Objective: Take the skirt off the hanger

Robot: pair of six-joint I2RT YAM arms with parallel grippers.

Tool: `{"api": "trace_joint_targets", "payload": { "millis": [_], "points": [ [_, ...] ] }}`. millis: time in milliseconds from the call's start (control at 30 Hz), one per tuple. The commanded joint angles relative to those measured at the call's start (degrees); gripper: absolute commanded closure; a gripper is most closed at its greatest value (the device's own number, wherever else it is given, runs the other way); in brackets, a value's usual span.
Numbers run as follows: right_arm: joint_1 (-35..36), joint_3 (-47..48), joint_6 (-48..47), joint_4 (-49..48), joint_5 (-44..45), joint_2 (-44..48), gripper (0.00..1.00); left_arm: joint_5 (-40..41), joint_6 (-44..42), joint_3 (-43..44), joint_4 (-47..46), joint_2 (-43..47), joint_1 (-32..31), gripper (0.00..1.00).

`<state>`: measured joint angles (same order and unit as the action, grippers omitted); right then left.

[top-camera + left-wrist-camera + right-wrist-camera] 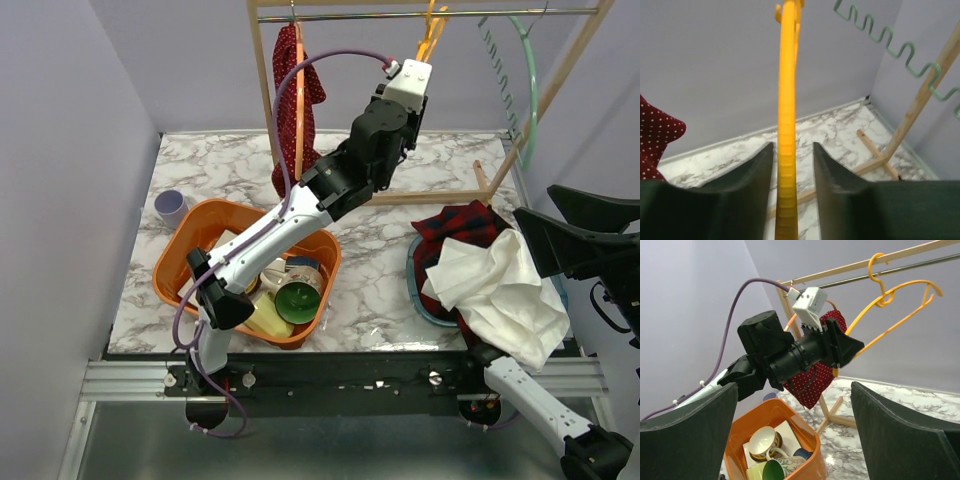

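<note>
My left gripper draws back off the bare yellow hanger (432, 35) next, then reaches the near end of the orange hanger, where the polka-dot garment still hangs.
A bare yellow hanger (432, 35) hangs from the rack's rail (400, 15); it also shows in the right wrist view (895, 290). My left gripper (792, 145) is raised to it, and its jaws straddle the hanger's bar (787, 100) with a small gap on each side. A red polka-dot garment (297, 100) hangs on the rail further left. A white cloth (500, 290) and a red plaid garment (460, 225) lie heaped in a teal basket (415, 275) on the right. My right gripper (795, 430) is wide open and empty, above that heap.
An orange bin (195, 225) with cups and a plate stands front left, under the left arm. A purple cup (170, 205) stands beside it. A green wavy hanger (525, 90) hangs at the rail's right end. The rack's wooden feet (480, 180) lie on the marble table.
</note>
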<state>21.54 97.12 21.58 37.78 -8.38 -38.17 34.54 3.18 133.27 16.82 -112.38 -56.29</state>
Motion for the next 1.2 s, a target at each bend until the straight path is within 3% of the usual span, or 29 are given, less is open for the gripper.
{"api": "trace_joint_targets", "payload": {
  "millis": [0, 200, 333, 533, 667, 800, 1000, 1167],
  "points": [
    [-0.01, 0.26, 1.18, -0.87, -1.37, 0.38, 0.0, -3.95, 2.53, -4.77, 2.16, 6.19, 0.22, 0.39],
    [-0.01, 0.26, 2.76, -0.08, -2.69, -0.23, 0.0, -9.93, 5.25, -6.27, 10.68, 14.09, 0.22, 0.22],
    [-0.01, -0.18, 3.64, 0.36, -2.78, -0.15, 0.0, -9.33, 5.87, -8.73, 15.77, 20.07, 0.22, 0.18],
    [-0.01, -0.7, 4.87, -0.07, -4.1, -0.15, 0.0, 2.97, 4.48, -8.3, 20.61, 26.32, 0.31, 0.17],
    [-0.01, -1.49, 5.4, -0.34, -4.36, 0.38, 0.0, 8.96, 2.01, -1.65, 25.09, 24.5, 1.71, 0.17],
    [-0.01, -1.58, 5.4, -0.08, -4.27, 0.91, 0.0, 7.12, 4.2, 4.36, 31.86, 19.92, 5.22, 0.19],
    [-0.01, -1.85, 4.87, 0.1, -3.22, 1.79, 0.0, 1.58, 4.56, -1.16, 28.8, 19.56, 7.34, 0.2],
    [-0.01, -2.64, 5.13, 0.19, -3.57, 1.96, 0.0, 2.63, 4.91, -1.17, 29.5, 17.55, 9.44, 0.23]
  ]
}}
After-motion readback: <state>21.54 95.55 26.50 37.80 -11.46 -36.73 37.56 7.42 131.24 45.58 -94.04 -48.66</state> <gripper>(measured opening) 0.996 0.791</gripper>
